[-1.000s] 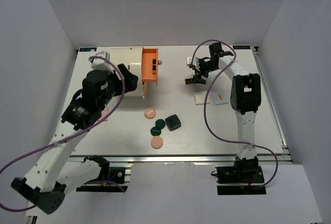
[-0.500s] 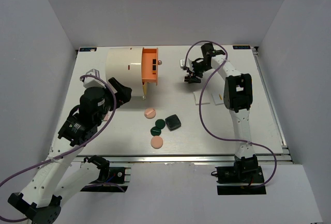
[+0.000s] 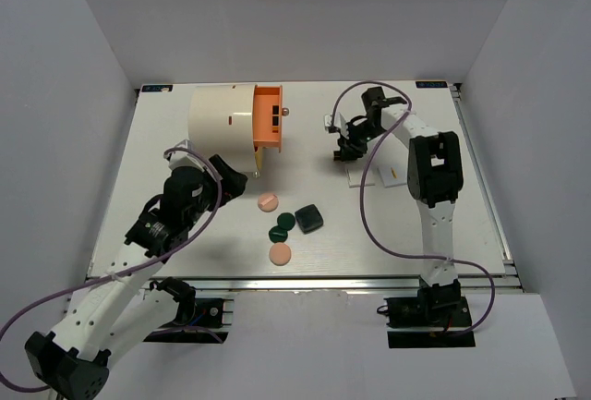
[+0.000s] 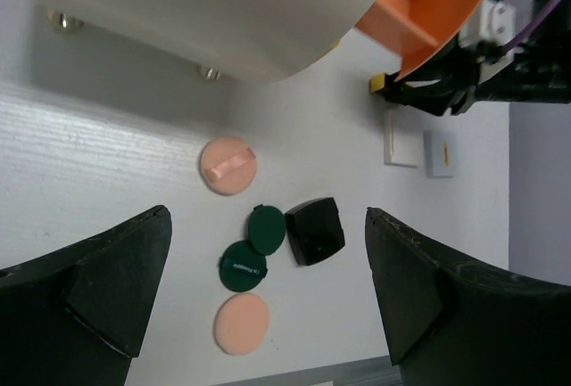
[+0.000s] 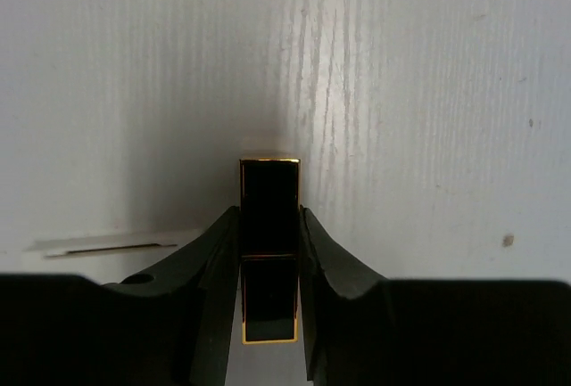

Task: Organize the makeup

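Note:
The orange drawer (image 3: pixel 263 123) stands open. I next need to move my right gripper up and to the left in the top view, over that drawer, to release the bar.
A black-gold bar (image 5: pixel 269 192) lies on the table, and my right gripper (image 5: pixel 269 218) is shut on it, its fingers pressing both long sides. From above, the right gripper (image 3: pixel 343 147) is at the back right, next to two white tiles (image 3: pixel 360 175) (image 3: pixel 393 175). In the middle lie a peach disc with a strap (image 3: pixel 267 201), two dark green discs (image 3: pixel 287 222) (image 3: pixel 277 233), a dark square compact (image 3: pixel 309 219) and a plain peach disc (image 3: pixel 280 254). My left gripper (image 3: pixel 231 178) hangs open above the table, left of them, with nothing in it.
A big cream cylinder (image 3: pixel 222 118) with an orange front (image 3: pixel 269 120) lies at the back left on gold knobs (image 4: pixel 209 72). The left wrist view shows the discs (image 4: pixel 243 266), the compact (image 4: pixel 315 231) and the white tiles (image 4: pixel 401 136) beyond the cylinder.
My right gripper has closed onto the black-gold bar. My left arm has drawn back toward the near left, uncovering the cream cylinder.

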Controlling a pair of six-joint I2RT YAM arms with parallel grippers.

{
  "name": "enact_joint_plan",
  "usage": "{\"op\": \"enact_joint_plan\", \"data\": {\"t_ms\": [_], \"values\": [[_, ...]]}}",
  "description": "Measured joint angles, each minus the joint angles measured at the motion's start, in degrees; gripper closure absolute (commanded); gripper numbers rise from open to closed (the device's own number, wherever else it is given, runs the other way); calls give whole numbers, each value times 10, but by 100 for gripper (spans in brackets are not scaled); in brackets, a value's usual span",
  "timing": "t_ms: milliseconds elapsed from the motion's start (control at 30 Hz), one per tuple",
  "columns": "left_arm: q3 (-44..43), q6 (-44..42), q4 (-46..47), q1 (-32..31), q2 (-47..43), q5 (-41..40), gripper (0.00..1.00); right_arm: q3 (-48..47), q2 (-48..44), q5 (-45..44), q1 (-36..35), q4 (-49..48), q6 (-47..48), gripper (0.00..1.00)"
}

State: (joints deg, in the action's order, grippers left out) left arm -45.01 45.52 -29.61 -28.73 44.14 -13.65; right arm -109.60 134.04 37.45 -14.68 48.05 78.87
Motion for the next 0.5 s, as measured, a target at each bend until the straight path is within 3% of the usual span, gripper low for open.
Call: {"op": "enact_joint_plan", "data": {"t_ms": [233, 400, 500], "values": [[54, 15, 28, 0, -5, 22, 2, 79, -136, 30, -24, -81, -202, 100], [69, 19, 49, 0, -28, 22, 2, 183, -330, 42, -61, -257, -433, 100], [82, 22, 59, 0, -37, 21, 2, 228, -415, 0, -112, -370, -584, 100]]}}
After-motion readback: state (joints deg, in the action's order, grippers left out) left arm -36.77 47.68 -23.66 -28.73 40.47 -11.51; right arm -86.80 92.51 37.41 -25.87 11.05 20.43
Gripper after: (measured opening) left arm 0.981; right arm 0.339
